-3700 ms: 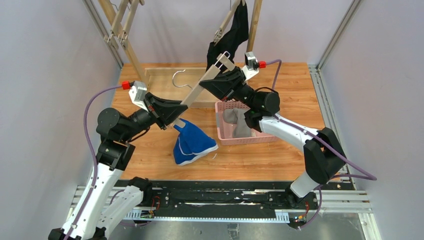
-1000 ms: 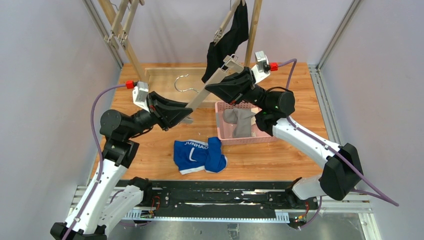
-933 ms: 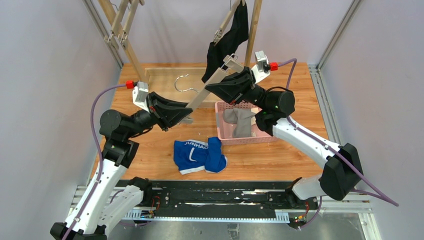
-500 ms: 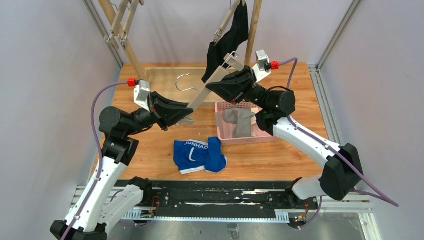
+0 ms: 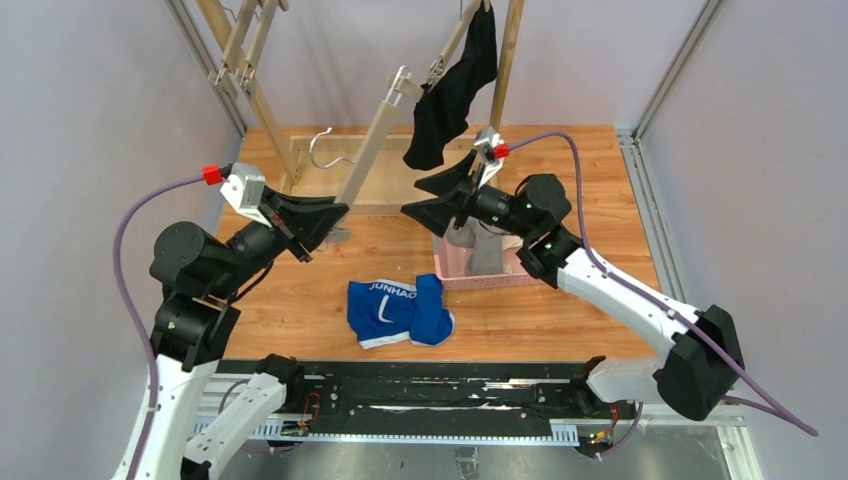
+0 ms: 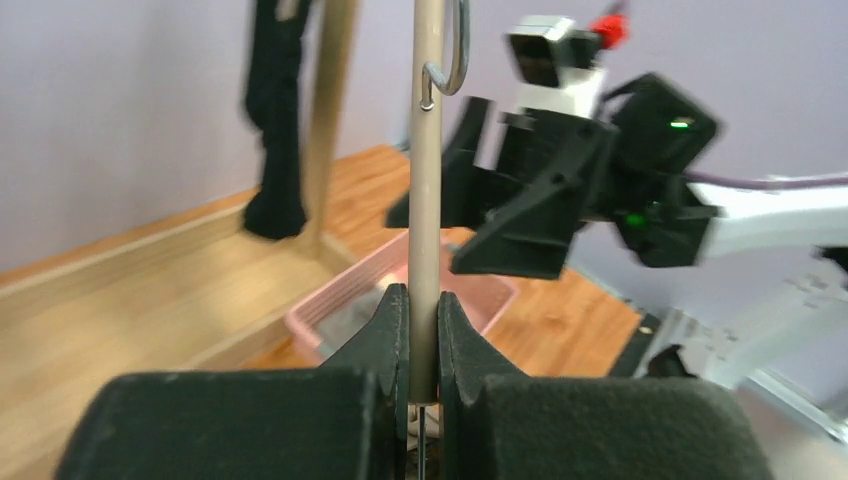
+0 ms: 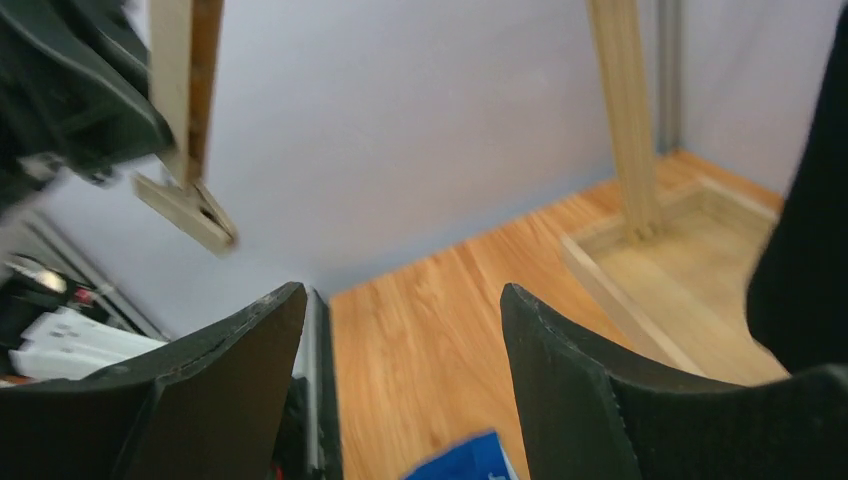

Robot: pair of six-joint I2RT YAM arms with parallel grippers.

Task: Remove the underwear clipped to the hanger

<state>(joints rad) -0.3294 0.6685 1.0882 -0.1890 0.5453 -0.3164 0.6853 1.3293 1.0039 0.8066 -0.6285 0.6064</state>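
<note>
My right gripper moves back and down and tilts onto the blue underwear's bunched end (image 5: 426,312) by the basket next, since that end lies below it, nearer my base.
My left gripper (image 5: 333,213) (image 6: 424,300) is shut on the lower end of the bare wooden hanger (image 5: 368,140) (image 6: 428,150), which slants up steeply to its end clip (image 5: 400,80). My right gripper (image 5: 425,198) (image 7: 400,310) stands open beside it and holds nothing. The blue underwear (image 5: 400,310) (image 7: 470,462) lies crumpled on the table. The grey underwear (image 5: 480,245) sits in the pink basket (image 5: 440,275). The black underwear (image 5: 455,90) (image 6: 275,120) (image 7: 810,250) hangs clipped high on the rack.
A wooden rack post (image 5: 505,60) (image 7: 625,120) rises at the back with its base frame (image 5: 300,150) on the table. A second slanted rack leg (image 5: 240,70) stands at the back left. The hanger's metal hook (image 5: 320,145) (image 6: 455,60) points left.
My right gripper opened, let go of the hanger and dropped away from it. The left arm drew back left and swung the hanger up steeper.
</note>
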